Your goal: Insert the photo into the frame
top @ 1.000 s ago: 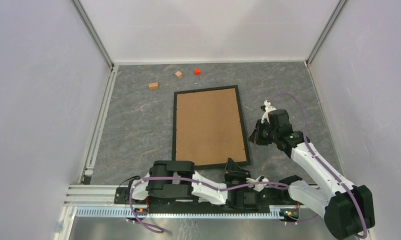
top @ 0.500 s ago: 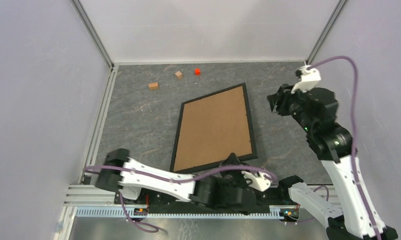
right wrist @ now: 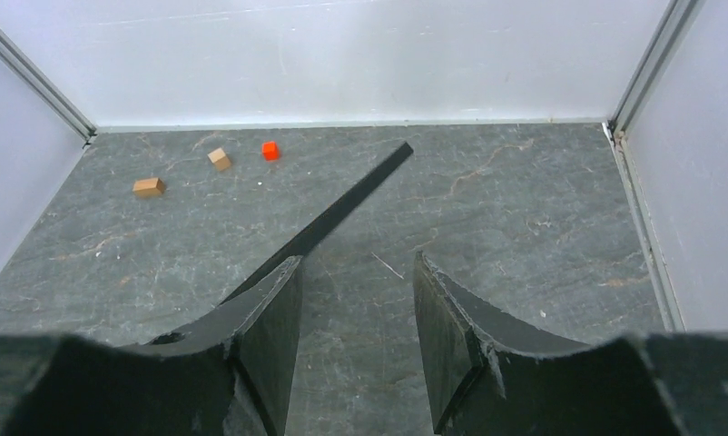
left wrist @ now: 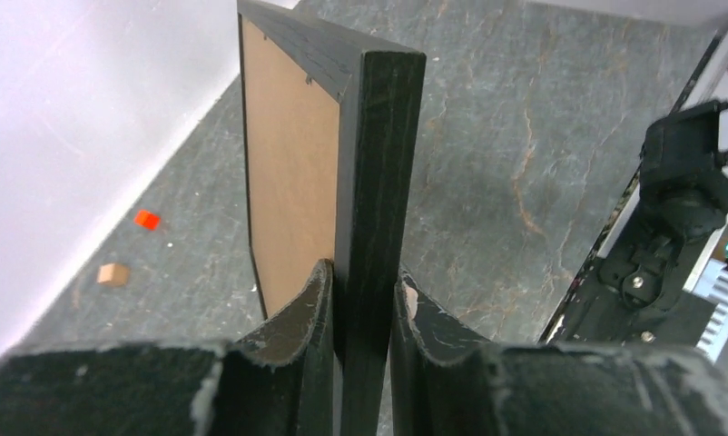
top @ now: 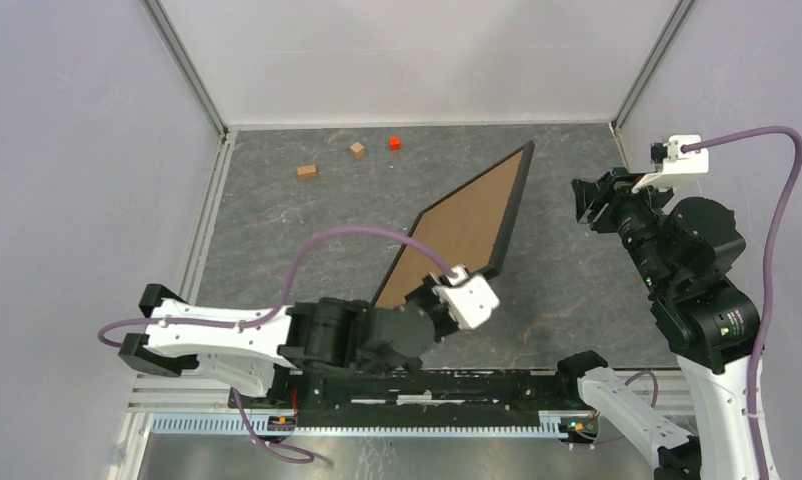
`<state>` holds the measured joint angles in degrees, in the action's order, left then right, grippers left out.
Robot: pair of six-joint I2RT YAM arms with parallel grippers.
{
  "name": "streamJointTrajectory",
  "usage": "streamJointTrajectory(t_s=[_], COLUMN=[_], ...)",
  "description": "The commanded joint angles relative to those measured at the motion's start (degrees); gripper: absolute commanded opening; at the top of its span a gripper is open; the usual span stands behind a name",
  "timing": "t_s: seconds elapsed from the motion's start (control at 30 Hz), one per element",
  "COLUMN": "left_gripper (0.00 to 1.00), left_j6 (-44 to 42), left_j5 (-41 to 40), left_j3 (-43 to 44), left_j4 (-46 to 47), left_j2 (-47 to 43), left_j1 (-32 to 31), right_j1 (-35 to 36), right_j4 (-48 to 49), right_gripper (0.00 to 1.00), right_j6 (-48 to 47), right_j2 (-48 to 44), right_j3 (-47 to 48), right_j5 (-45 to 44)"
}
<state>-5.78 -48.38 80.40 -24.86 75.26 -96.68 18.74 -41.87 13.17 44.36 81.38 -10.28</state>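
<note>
My left gripper is going to turn next, lower to the left in the top view and release the frame (top: 477,215) on the grey tabletop, because the frame's brown back faces up.
The black frame (top: 477,215), brown backing board showing, is tipped up on edge above the grey table. My left gripper (top: 439,290) is shut on its near edge. In the left wrist view the frame's black edge (left wrist: 378,154) runs up between my two fingers, with the brown back (left wrist: 288,173) on the left. My right gripper (top: 587,203) hangs open to the right of the frame, apart from it, with nothing between its fingers (right wrist: 274,318). From the right wrist the frame (right wrist: 342,209) is a thin black strip. The photo is out of view.
Two small wooden blocks (top: 307,171) (top: 357,149) and a red cube (top: 394,142) lie near the back wall. White walls close the table on three sides. A metal rail (top: 377,410) runs along the near edge.
My left gripper has lifted the frame's near edge and swung it from flat to standing on edge. My right gripper opened, rose and drew back to the right.
</note>
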Motion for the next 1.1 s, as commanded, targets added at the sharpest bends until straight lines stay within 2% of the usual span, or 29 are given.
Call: streamJointTrajectory(t_s=[0.0,0.17,0.4,0.5,0.6,0.73,0.87,1.07], left_gripper=[0.02,0.02,0.02,0.02,0.02,0.02,0.02,0.02], left_j6=[16.9,26.0,35.6,43.3,53.1,63.8,74.6,86.1], left_j5=[16.4,29.2,32.3,36.7,46.1,56.8,65.3,75.7], left_j3=[-2.4,-7.2,-14.0,-17.7,-22.7,-27.7,-30.5,-26.7], left_j4=[11.0,16.2,22.9,24.7,30.9,40.3,52.3,65.4], left_j2=[-7.8,-14.4,-19.7,-19.8,-18.9,-14.7,-6.0,12.0], left_j1=[7.4,19.7,30.8,37.0,46.3,56.2,63.8,69.6], right_j1=[0.1,0.1,0.1,0.1,0.1,0.1,0.1,0.1], right_j4=[0.6,1.6,2.6,2.8,2.8,3.0,3.0,3.2], right_gripper=[0.54,0.54,0.54,0.54,0.54,0.54,0.54,0.54], right_j6=[-0.6,-0.3,0.3,0.4,0.4,0.3,0.0,-0.4], right_j2=[0.1,-0.6,-0.7,-0.5,-0.2,-0.5,-0.9,-1.2], right_j3=[-1.0,-3.1,-6.6,-7.5,-8.3,-9.8,-11.3,-13.7], right_j5=[-1.8,-2.3,-2.1,-1.6,-1.4,-1.3,-1.4,-1.1])
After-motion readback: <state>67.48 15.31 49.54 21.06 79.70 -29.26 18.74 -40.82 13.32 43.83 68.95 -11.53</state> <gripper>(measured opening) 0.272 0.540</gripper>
